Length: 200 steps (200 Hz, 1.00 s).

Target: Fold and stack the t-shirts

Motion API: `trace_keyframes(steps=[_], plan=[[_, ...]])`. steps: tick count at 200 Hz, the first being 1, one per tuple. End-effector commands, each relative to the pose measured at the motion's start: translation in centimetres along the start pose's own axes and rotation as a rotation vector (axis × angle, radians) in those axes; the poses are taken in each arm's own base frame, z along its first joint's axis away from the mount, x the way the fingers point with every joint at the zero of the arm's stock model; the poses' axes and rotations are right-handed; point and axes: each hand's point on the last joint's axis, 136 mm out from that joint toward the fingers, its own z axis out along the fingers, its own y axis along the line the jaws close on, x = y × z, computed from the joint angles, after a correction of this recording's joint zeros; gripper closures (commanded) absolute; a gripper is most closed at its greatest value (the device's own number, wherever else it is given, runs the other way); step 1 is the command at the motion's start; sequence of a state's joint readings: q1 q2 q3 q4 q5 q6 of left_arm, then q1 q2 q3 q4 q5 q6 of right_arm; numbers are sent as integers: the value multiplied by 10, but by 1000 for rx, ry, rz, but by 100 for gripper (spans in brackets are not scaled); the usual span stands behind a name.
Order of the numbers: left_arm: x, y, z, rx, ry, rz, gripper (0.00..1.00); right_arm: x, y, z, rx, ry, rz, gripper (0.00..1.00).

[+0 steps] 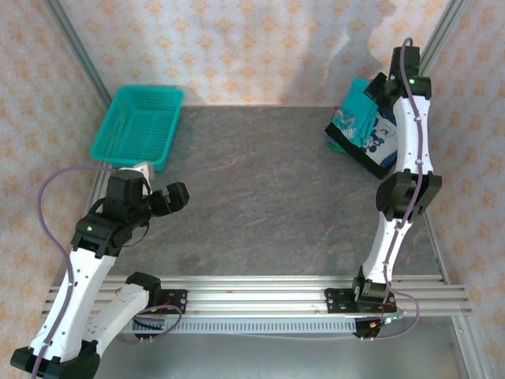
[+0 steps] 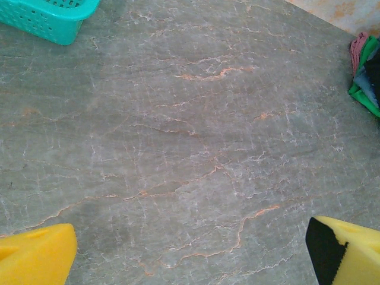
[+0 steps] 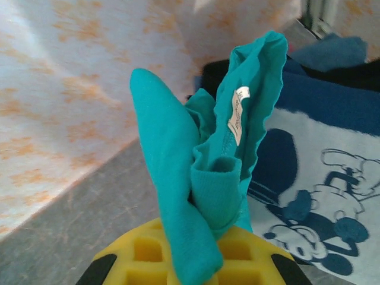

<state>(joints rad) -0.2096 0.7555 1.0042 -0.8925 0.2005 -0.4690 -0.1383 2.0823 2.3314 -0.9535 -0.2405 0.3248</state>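
I should next move my right gripper back and down over the navy t-shirt's edge by the side (image 1: 394, 133) and let go of the teal t-shirt's fold, because the navy t-shirt's graphic is still uncovered.
At the table's far right lies a pile of t-shirts (image 1: 364, 133). On top is a dark navy tee with a white-blue cartoon graphic (image 3: 314, 196). My right gripper (image 3: 196, 264) is shut on a bunched fold of the teal t-shirt (image 3: 178, 172), whose white neck label (image 3: 237, 113) shows, and holds it up beside the navy tee. From above, the right gripper (image 1: 377, 88) sits over the pile's far edge. My left gripper (image 2: 190, 255) hovers open over bare table, its yellow fingertips (image 2: 35, 255) wide apart, at the near left (image 1: 175, 195).
A teal plastic mesh basket (image 1: 138, 126) stands at the far left (image 2: 47, 18). The grey marbled table (image 1: 260, 181) stretches between the arms. Patterned walls close in the back and sides. The pile's edge (image 2: 368, 77) shows green and pink cloth.
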Motion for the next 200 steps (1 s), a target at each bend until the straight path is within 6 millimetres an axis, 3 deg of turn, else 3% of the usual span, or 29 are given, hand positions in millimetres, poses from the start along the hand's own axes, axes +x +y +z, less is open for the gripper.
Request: trace_keyframes(steps=[1,73,114,124,141,157,168,200], plan=[[-1,4,1,-23,-11,19,0,-24,-9,-30,-39,-99,18,100],[3,8,5,-48,23,29,0,-11,-77,0,33,-38,43,100],[6,11,5,-67,43,33,0,0,-124,28,88,8,116,99],[6,11,4,-70,44,35,0,6,-135,37,107,32,129,91],[4,10,3,-72,48,37,0,15,-153,51,153,66,144,64],[2,9,1,-72,48,38,0,21,-168,59,183,93,158,52],[-1,7,-2,-70,42,41,0,20,-175,58,201,92,172,42],[-13,2,-6,-64,19,54,0,13,-171,41,188,43,157,24]])
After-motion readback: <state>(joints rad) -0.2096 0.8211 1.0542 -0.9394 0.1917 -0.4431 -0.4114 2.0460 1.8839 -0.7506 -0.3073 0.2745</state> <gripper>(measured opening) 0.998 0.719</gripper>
